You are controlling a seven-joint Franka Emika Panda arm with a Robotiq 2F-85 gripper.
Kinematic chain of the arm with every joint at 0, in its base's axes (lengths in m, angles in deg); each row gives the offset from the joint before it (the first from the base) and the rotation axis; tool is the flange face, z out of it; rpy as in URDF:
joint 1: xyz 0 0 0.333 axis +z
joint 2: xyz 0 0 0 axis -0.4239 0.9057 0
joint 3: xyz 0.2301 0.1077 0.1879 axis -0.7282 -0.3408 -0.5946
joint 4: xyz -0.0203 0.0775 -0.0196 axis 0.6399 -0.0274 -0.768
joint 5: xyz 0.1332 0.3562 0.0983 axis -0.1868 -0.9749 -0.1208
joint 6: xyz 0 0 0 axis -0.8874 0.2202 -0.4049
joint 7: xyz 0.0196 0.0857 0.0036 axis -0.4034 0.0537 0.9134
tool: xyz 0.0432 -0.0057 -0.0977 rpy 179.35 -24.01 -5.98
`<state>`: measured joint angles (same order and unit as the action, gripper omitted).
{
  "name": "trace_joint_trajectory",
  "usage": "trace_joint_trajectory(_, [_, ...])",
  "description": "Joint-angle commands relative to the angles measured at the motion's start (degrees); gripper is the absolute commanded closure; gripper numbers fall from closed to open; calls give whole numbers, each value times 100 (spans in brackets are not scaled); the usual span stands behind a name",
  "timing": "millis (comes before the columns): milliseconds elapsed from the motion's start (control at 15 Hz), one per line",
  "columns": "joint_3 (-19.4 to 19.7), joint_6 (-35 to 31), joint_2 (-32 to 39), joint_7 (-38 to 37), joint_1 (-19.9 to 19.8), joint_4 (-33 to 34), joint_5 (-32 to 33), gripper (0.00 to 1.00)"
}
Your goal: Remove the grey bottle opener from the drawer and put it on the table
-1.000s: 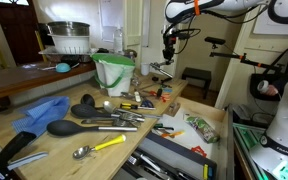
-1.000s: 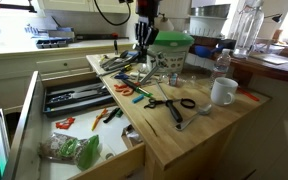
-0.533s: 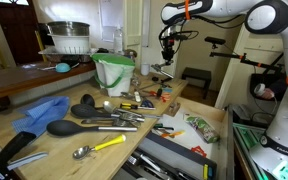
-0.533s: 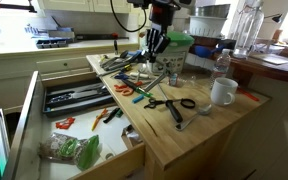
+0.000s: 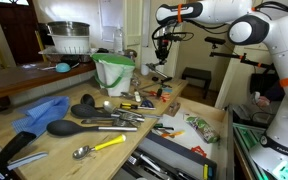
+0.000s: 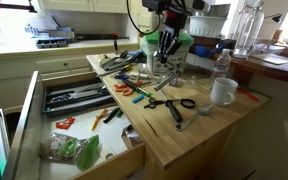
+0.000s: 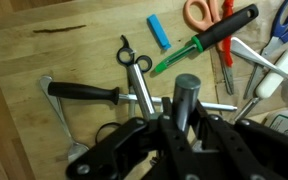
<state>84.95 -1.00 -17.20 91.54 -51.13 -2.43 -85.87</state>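
Note:
My gripper lowers the grey bottle opener (image 7: 187, 94) next toward the black-handled tool's metal stem beside the green peeler, then opens.
My gripper (image 7: 174, 128) is shut on the grey bottle opener (image 7: 187, 94), whose round grey handle end sticks up between the fingers. In both exterior views the gripper (image 5: 162, 52) (image 6: 167, 47) hangs above the light-wood table (image 6: 189, 135), over the cluttered tools near the green-and-white container (image 5: 114, 72). The table also shows in an exterior view (image 5: 54, 143). The opener shows in both exterior views, its long grey shaft angled down over the table. The light-wood drawer (image 6: 109, 163) stands pulled open beside the table, away from the gripper, with orange-handled tools and a green bag inside; its side also shows in an exterior view (image 5: 222, 127).
Under the gripper lie a black-handled tool (image 7: 84, 93), a green peeler (image 7: 189, 50), orange scissors (image 7: 202, 12) and a blue piece (image 7: 159, 30). A white mug (image 6: 223, 91), black scissors (image 6: 169, 103), a blue cloth (image 5: 42, 113) and black ladles (image 5: 69, 126) are on the table. A dark tray with utensils is in the open light-wood drawer.
The arm has swung the gripper further over the table, away from the drawer side, with the opener still held.

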Motion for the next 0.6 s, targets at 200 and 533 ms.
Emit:
trace_joint_trajectory(200, [-121,886,1313,-455,-204,1921,-195,94])
trace_joint_trajectory(533, [-448,1047,1709,-649,-376,2388,-249,94])
